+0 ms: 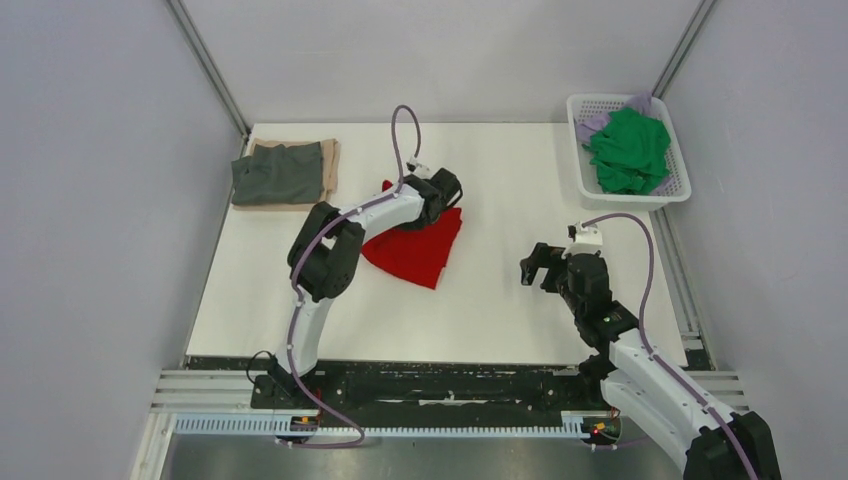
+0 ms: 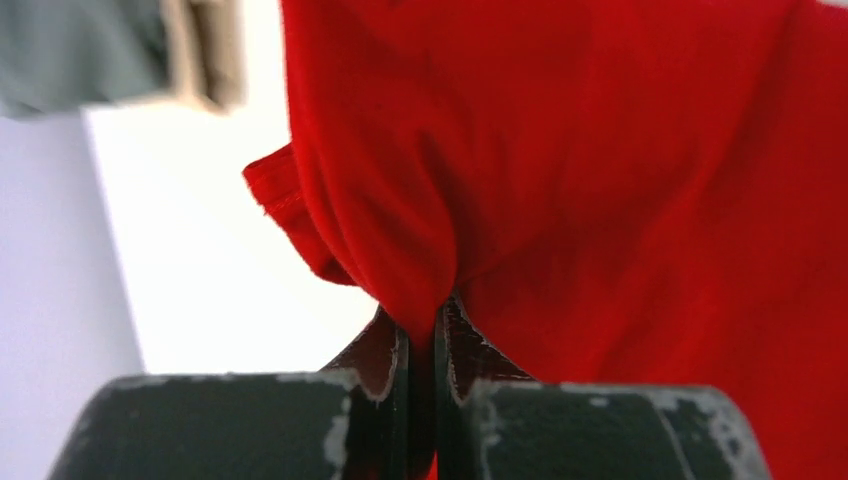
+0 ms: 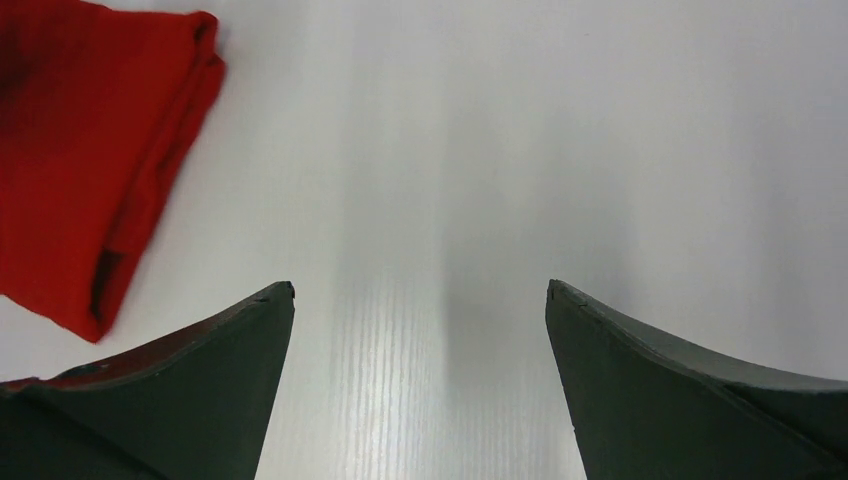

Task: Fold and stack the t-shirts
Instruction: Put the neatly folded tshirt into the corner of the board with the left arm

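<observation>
The red shirt should go atop the dark grey shirt (image 1: 275, 172) (image 2: 85, 50) with the folded shirts, so next I will lift my left gripper, shift it left in the top view and release.
A folded bright red t-shirt (image 1: 420, 250) lies mid-table. My left gripper (image 1: 440, 192) is at its far edge, shut on a pinch of the red cloth (image 2: 420, 230), which rises between its fingers in the left wrist view. The red shirt's near corner shows in the right wrist view (image 3: 90, 180). My right gripper (image 1: 537, 268) is open and empty above bare table, to the right of the red shirt. A dark grey shirt (image 1: 275, 172) lies folded on a tan shirt (image 1: 330, 165) at the far left. A green shirt (image 1: 628, 150) and a pale lilac shirt (image 1: 640, 103) lie crumpled in the basket.
The white lattice basket (image 1: 680, 185) stands at the far right corner of the table (image 1: 500, 180). Grey walls close in on the left, right and back. The arm bases and a rail run along the near edge.
</observation>
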Tool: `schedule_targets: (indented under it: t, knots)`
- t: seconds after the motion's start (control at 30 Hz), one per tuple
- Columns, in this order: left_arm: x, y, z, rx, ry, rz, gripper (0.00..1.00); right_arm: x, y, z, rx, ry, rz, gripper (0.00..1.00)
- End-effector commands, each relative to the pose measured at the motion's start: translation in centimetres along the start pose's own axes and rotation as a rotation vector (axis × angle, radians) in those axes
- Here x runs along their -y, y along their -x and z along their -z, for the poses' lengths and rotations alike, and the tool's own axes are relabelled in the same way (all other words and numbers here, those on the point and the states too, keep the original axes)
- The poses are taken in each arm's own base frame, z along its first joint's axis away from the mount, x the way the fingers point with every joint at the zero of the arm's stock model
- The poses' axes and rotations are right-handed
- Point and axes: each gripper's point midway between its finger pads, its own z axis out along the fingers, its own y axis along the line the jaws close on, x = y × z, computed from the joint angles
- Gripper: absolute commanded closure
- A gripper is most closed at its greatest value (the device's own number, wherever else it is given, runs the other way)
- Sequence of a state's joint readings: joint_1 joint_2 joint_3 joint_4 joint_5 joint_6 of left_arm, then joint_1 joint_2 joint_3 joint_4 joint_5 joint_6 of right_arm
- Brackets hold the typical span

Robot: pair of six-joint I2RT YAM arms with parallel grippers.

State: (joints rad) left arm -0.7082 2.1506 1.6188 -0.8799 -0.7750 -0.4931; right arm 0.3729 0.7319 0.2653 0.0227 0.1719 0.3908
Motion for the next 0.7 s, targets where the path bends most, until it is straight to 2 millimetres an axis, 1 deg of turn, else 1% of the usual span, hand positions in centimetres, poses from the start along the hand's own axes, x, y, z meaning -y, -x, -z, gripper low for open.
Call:
schedule_targets:
  t: [0.0,0.1,0.13,0.17,0.2,0.27,0.4,0.47,0.57,0.67]
  knots:
    - [-8.7,8.0,-0.4,0.144,0.288,-0.1,0.98,1.3,2.2,0.4,0.055,-0.094,0.009,0.02]
    - [-11.1,11.1,-1.3,0.188,0.272,-0.08,0.98,1.9,2.1,0.3,0.055,-0.12,0.017,0.02]
    - [-11.8,11.8,-1.6,0.198,0.264,-0.111,0.98,2.0,1.9,0.3,0.05,-0.13,0.019,0.02]
    - [-12.4,12.7,-2.0,0.218,0.243,-0.104,0.98,2.2,2.0,0.3,0.049,-0.138,0.021,0.02]
    - [-12.7,13.3,-2.5,0.23,0.211,-0.127,0.98,2.3,1.9,0.3,0.044,-0.145,0.023,0.02]
    - [-14.4,14.6,-3.3,0.246,0.201,-0.128,0.98,2.6,1.9,0.3,0.035,-0.166,0.033,0.02]
    - [-19.0,16.4,-4.6,0.241,0.227,-0.114,0.98,3.3,2.1,0.4,0.045,-0.211,0.026,0.02]
    - [-20.4,17.1,-5.1,0.245,0.209,-0.105,0.98,3.4,2.1,0.4,0.043,-0.213,0.027,0.02]
    - [-21.9,18.0,-5.9,0.255,0.158,-0.083,0.98,3.7,2.1,0.4,0.043,-0.234,0.039,0.02]
    - [-23.9,18.7,-6.0,0.253,0.18,-0.053,0.98,4.5,2.1,0.4,0.031,-0.279,0.055,0.02]
